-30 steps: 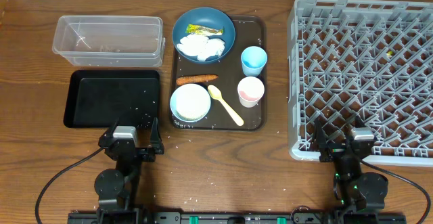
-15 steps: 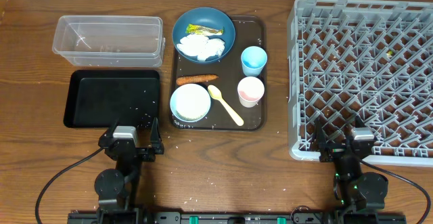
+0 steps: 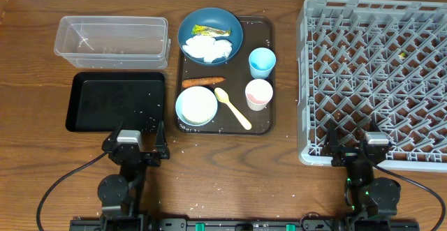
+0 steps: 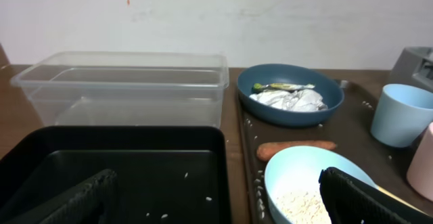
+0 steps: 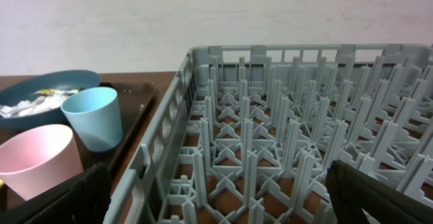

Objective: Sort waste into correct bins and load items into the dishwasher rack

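My left gripper is going to move outward over the serving tray (image 3: 263,123) next, tip downward and come down onto the bowl's spoon-side rim (image 3: 216,112), because bare tray there leaves room.
On the brown serving tray (image 3: 263,123) the dark blue plate (image 3: 233,26) holds white tissues (image 3: 207,47) and a yellow-green wrapper (image 3: 210,30). The orange stick (image 3: 202,82), the light blue bowl (image 3: 196,105) with rice (image 4: 301,206), the pale yellow spoon (image 3: 232,107), the light blue cup (image 3: 262,62) and the pink-white cup (image 3: 258,93) also sit on it. The clear tub (image 3: 112,41) and black tray (image 3: 117,101) lie left. The grey rack (image 3: 377,77) is right. My left gripper (image 3: 133,144) is open and empty at the black tray's near edge. My right gripper (image 3: 349,144) is open and empty at the rack's near edge.
Loose rice grains lie in the black tray (image 4: 122,176) and on the serving tray beside the bowl (image 4: 257,176). A small yellow bit (image 3: 402,54) sits in the rack. A pale wall stands behind the table.
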`<state>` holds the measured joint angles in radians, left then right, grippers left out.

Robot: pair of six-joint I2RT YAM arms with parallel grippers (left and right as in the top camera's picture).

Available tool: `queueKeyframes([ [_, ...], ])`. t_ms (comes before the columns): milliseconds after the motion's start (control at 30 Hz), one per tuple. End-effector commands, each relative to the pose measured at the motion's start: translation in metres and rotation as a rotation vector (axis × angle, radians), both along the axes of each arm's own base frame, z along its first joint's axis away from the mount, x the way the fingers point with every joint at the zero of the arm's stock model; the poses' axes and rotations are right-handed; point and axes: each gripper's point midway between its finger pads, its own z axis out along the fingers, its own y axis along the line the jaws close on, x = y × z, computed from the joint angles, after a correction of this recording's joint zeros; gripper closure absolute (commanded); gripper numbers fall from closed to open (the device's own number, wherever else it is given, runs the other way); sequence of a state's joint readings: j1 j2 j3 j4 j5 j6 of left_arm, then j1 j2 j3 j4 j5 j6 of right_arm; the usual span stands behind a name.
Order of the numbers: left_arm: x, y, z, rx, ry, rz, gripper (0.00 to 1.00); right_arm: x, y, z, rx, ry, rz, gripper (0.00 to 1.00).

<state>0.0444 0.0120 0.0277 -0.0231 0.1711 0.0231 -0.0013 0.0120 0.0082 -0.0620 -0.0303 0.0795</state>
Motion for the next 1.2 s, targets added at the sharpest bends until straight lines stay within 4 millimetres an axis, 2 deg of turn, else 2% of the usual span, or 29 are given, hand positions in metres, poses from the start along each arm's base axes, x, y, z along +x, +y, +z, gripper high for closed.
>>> queueKeyframes([
  [0, -0.001, -0.016, 0.002, -0.008, -0.029, -0.096, 0.04, 0.0, 0.007, 0.008, 0.114, -0.031, 0.029, 0.01],
  [67, -0.004, -0.026, 0.022, -0.019, -0.084, -0.153, 0.04, -0.001, 0.016, 0.02, 0.127, -0.074, 0.085, 0.01],
  [200, -0.008, -0.027, 0.061, -0.098, -0.127, -0.157, 0.03, -0.008, 0.04, 0.049, 0.11, -0.18, 0.235, 0.01],
  [333, -0.007, -0.034, 0.096, -0.103, -0.101, -0.202, 0.04, -0.015, 0.046, 0.077, 0.103, -0.229, 0.271, 0.01],
  [500, 0.015, -0.046, 0.134, -0.132, 0.044, -0.274, 0.03, -0.021, 0.046, 0.115, 0.072, -0.218, 0.27, 0.01],
  [600, 0.034, -0.054, 0.148, -0.155, 0.153, -0.313, 0.04, -0.019, 0.046, 0.133, 0.053, -0.173, 0.268, 0.01],
  [700, 0.053, -0.066, 0.153, -0.172, 0.277, -0.345, 0.04, -0.013, 0.047, 0.145, 0.055, -0.102, 0.271, 0.01],
  [800, 0.068, -0.083, 0.149, -0.17, 0.405, -0.384, 0.03, -0.002, 0.049, 0.149, 0.066, 0.003, 0.279, 0.01],
  [867, 0.074, -0.096, 0.137, -0.139, 0.502, -0.397, 0.04, 0.003, 0.051, 0.147, 0.063, 0.076, 0.288, 0.01],
  [967, 0.078, -0.111, 0.104, -0.064, 0.669, -0.36, 0.04, 0.01, 0.06, 0.138, 0.007, 0.191, 0.357, 0.01],
  [1167, 0.062, -0.157, 0.034, 0.08, 0.92, -0.428, 0.03, 0.025, 0.069, 0.122, 0.007, 0.296, 0.415, 0.01],
])
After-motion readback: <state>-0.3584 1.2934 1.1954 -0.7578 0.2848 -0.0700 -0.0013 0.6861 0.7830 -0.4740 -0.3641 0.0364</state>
